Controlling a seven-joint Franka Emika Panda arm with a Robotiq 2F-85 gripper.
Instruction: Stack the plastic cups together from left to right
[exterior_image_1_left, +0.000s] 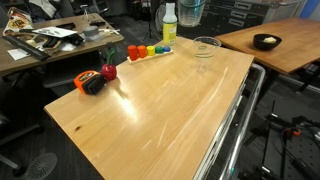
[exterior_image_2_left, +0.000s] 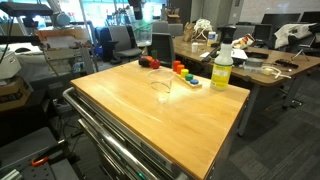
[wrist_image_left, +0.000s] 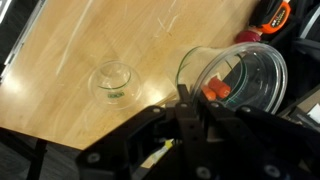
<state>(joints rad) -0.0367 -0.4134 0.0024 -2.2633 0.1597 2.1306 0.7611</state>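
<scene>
My gripper goes left in the wrist view over the standing cup next, since that cup is upright, then lowers and releases the second cup.
One clear plastic cup stands upright on the wooden table, near its far edge. It also shows in an exterior view and in the wrist view. My gripper is shut on the rim of a second clear cup and holds it in the air, above and to one side of the standing cup. In both exterior views the held cup hangs high over the table's far side. A third cup is not seen apart; I cannot tell whether it is nested in the held one.
A yellow-green bottle with a white cap stands at the table's far edge. A row of small coloured blocks lies next to it. An orange and black object sits near a side edge. Desks stand around.
</scene>
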